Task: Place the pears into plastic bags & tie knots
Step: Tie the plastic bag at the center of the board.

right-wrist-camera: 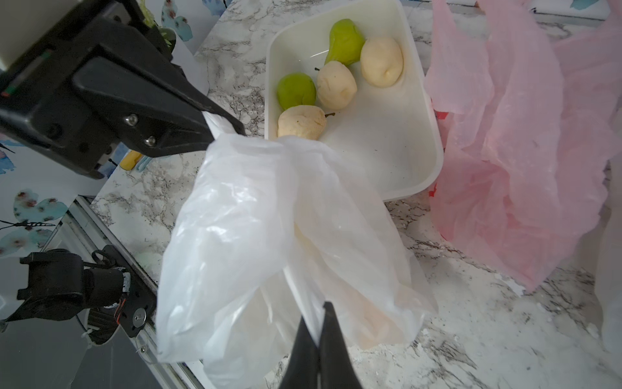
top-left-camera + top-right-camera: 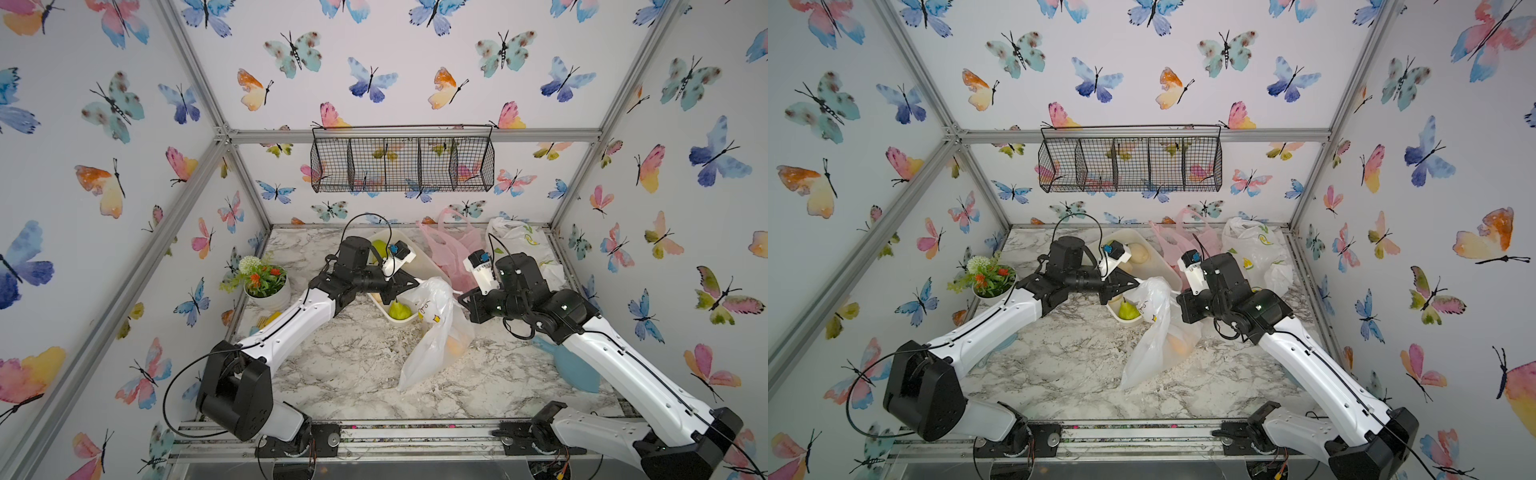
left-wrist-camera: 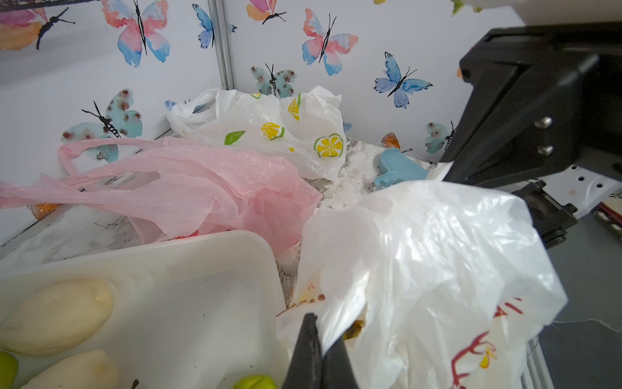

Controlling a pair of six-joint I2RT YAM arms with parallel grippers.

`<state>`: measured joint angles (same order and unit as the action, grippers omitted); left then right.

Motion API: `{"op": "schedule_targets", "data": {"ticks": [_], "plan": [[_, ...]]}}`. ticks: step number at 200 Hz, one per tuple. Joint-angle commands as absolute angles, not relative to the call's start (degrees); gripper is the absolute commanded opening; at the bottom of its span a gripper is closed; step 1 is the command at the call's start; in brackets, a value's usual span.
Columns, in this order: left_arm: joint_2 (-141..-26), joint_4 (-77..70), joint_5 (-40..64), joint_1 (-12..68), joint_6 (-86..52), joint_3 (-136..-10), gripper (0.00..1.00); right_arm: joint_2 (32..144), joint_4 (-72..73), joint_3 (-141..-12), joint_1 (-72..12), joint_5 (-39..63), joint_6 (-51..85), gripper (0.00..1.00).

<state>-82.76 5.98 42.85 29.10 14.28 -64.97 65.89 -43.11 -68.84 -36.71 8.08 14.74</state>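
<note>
The bag's opening is still hanging loose, so my right gripper will next pull its piece of the bag away from my left gripper, toward the blue flat object's side [image 2: 574, 364], and then let go of it.
A white plastic bag with red doodles [image 2: 432, 332] hangs between both arms above the marble table. My left gripper [image 3: 318, 325] is shut on one side of the bag's mouth. My right gripper [image 1: 319, 315] is shut on the opposite side. A pale pear [image 2: 455, 345] shows through the film low in the bag. Several pears, green [image 1: 345, 40] and cream [image 1: 382, 60], lie in the white tray [image 1: 404, 151] just behind the bag. A pink bag [image 2: 453, 253] and a lemon-print bag [image 2: 523, 245] sit crumpled at the back right. I see no knots.
A flower pot [image 2: 266, 282] stands at the left edge of the table. A blue flat object [image 2: 577, 365] lies under the right arm. A black wire basket [image 2: 403, 164] hangs on the back wall. Marble surface shows in front of the bag.
</note>
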Motion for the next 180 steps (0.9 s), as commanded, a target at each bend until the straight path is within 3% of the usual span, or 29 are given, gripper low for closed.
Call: {"op": "schedule_targets", "data": {"ticks": [1, 31, 77, 104, 146, 180], "plan": [[-79.02, 7.78, 36.35, 27.5, 13.54, -63.97, 0.0, 68.51, -59.67, -71.45, -36.21, -0.3, 17.1, 0.03], [-76.27, 7.38, 35.9, 27.48, 12.84, -63.91, 0.0, 69.92, -66.32, -72.49, -36.21, -9.67, 20.98, 0.03], [-74.38, 6.63, 34.71, 27.5, 9.76, -60.61, 0.0, 68.24, -61.94, -69.94, -36.12, -15.05, 29.38, 0.03], [-72.62, 10.86, 28.97, 26.95, 7.97, -59.7, 0.0, 68.37, -61.86, -67.56, -33.98, -19.48, 34.55, 0.03], [-66.68, 14.22, 27.1, 24.43, 4.61, -53.06, 0.0, 61.34, -54.76, -62.02, -16.43, -9.98, 33.89, 0.03], [-65.02, 15.98, 29.09, 20.78, 2.43, -47.62, 0.0, 63.27, -44.99, -56.57, -12.9, -3.41, 36.33, 0.03]]}}
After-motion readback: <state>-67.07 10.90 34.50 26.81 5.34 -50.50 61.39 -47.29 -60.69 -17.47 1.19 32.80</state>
